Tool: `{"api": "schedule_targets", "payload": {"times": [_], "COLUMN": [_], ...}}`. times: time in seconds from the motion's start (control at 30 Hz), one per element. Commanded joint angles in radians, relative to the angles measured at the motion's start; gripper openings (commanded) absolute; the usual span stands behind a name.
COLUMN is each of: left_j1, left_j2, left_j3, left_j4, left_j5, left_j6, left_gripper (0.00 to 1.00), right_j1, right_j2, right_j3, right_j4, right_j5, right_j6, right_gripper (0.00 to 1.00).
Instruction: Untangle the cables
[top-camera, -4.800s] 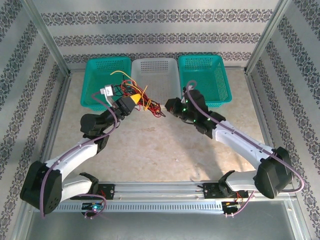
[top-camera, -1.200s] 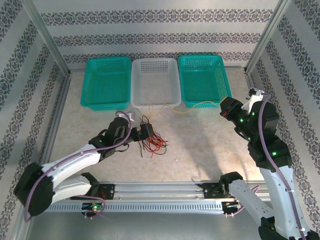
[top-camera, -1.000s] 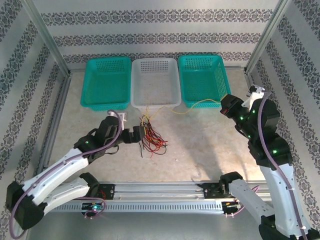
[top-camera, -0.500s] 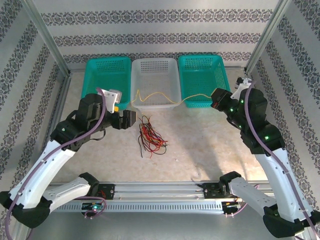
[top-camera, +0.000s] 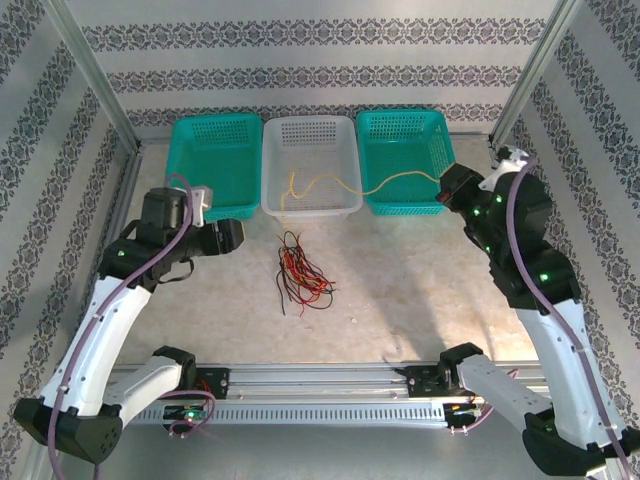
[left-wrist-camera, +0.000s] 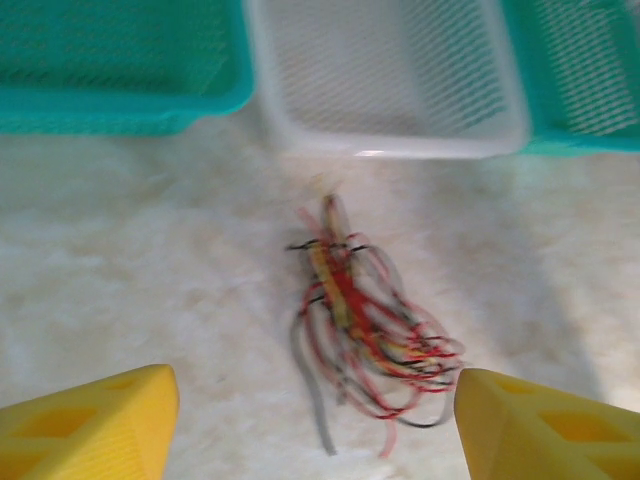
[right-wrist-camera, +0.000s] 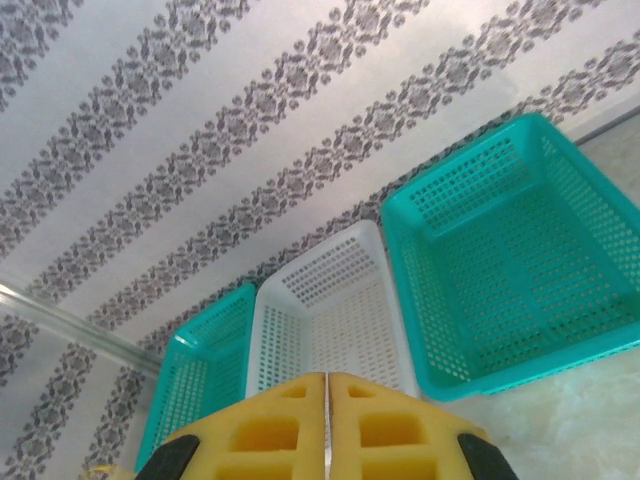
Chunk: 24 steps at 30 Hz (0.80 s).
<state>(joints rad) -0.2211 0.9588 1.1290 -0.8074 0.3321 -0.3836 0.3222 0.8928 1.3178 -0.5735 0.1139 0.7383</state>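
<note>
I should next move my right gripper toward my open left gripper, over the teal basket (top-camera: 396, 164) (right-wrist-camera: 510, 255) beside it, and release the yellow cable, because the cable reaches that way.
A tangle of red, black and tan cables (top-camera: 300, 272) lies on the table in front of the white basket (top-camera: 346, 205). In the left wrist view the bundle (left-wrist-camera: 355, 330) looks blurred. My left gripper (top-camera: 232, 237) hovers to the left of it, open and empty, its yellow fingers (left-wrist-camera: 90, 420) wide apart around my left gripper's gap (left-wrist-camera: 315, 440). One yellow cable (top-camera: 385, 183) stretches from my right gripper (top-camera: 443, 190) across the right teal basket and over the white basket. My right gripper (right-wrist-camera: 327, 420) is shut on that yellow cable, pads pressed together.
Three baskets stand in a row at the back: the left teal basket (top-camera: 212, 165), the white one, and the right teal basket (top-camera: 405, 160). Metal frame posts and patterned walls enclose the table. A rail (top-camera: 320, 378) runs along the near edge.
My left arm pulled back up and to the left, away from the bundle. My right gripper drew the yellow cable out of the bundle; it now hangs over the white and right teal baskets.
</note>
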Motion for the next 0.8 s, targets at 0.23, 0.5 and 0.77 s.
{"api": "schedule_targets", "payload": {"times": [0.23, 0.5, 0.77], "left_j1": [-0.076, -0.076, -0.075], "left_j2": [0.075, 0.121, 0.153], "left_j3": [0.101, 0.038, -0.004], "left_j4": [0.300, 0.245, 0.338], "left_j5": [0.399, 0.276, 0.280], "left_j6": [-0.137, -0.118, -0.179], "left_gripper": [0.67, 0.56, 0.49], "right_j1": [0.133, 0.185, 0.206], "right_j2": [0.127, 0.185, 0.191], "right_j3": [0.112, 0.153, 0.141], "right_j4": [0.085, 0.106, 0.126], "right_j5": [-0.071, -0.087, -0.103], "right_j6": [-0.032, -0.036, -0.028], "right_gripper": [0.00, 0.00, 0.00]}}
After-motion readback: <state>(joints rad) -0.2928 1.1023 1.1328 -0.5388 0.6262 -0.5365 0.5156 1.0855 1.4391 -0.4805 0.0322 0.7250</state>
